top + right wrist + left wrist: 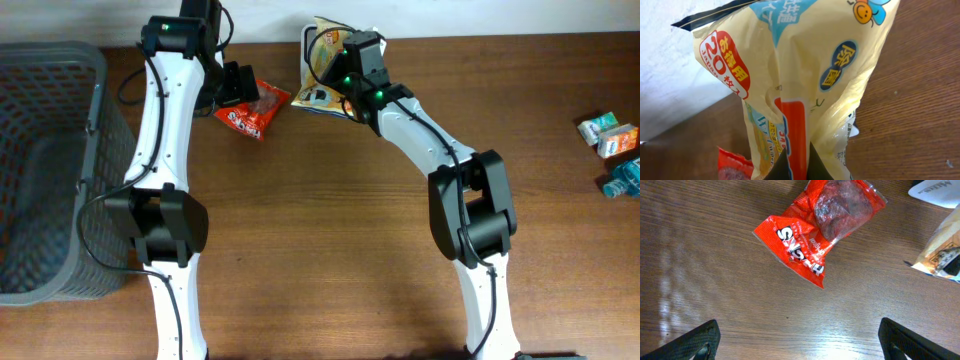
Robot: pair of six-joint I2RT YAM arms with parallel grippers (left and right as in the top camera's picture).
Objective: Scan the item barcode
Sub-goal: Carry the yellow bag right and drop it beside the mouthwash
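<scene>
The robot's right gripper needs to swing over to the small cartons and let go of the pale yellow packet, as the cartons are to the gripper's right in the overhead view.
My right gripper (802, 166) is shut on the lower part of a pale yellow bag (805, 75) of wet wipes with Japanese print and a red stripe. The bag is pinched between its two dark fingertips (786, 169). In the overhead view this bag (322, 75) is held near the table's back edge, under the right gripper (348, 72). A red snack packet (815, 230) lies flat on the wood. My left gripper (800, 345) hovers just in front of it, open wide, with nothing between its fingers (696, 342). I cannot make out a barcode in any view.
A grey plastic basket (40, 160) stands at the left edge. Small cartons (610, 132) and a blue bottle (622, 180) lie at the far right. The red packet (252, 110) sits between the two arms. A white wall borders the table's back edge.
</scene>
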